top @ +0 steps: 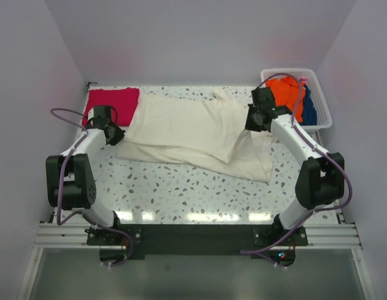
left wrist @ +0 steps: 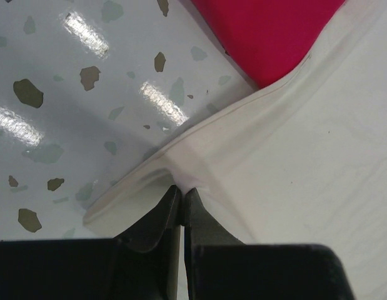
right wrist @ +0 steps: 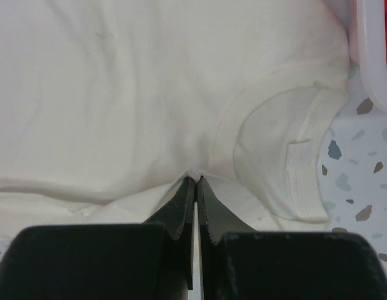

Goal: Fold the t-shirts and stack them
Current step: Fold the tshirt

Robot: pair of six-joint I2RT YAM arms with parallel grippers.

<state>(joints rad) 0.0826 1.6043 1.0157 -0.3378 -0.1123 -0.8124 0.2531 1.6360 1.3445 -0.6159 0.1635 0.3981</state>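
My left gripper needs to move slightly outward next, toward the cream edge (top: 129,129) (left wrist: 234,117) beside the crimson-pink corner, and let go of the pinched hem there, because that edge is just outward of my gripper.
The cream-white t-shirt (top: 193,131) lies spread across the middle of the table, partly folded over itself, with its collar (right wrist: 299,156) toward the right. My left gripper (top: 121,136) is at the shirt's left edge. In the left wrist view it (left wrist: 182,189) is shut on a pinch of the cream hem (left wrist: 293,156). My right gripper (top: 251,122) is at the shirt's right end. In the right wrist view it (right wrist: 197,180) is shut on a fold of cream cloth (right wrist: 118,94) just beside the collar. The crimson-pink t-shirt (top: 112,103) lies flat at the back left, its corner (left wrist: 268,31) tucked under the cream shirt's edge.
A white basket (top: 323,100) stands at the back right corner with orange (top: 287,90) and blue (top: 309,109) clothes in it; its rim (right wrist: 371,56) is close to the shirt's collar. Speckled tabletop (top: 180,187) shows in front of the shirt. Walls enclose three sides.
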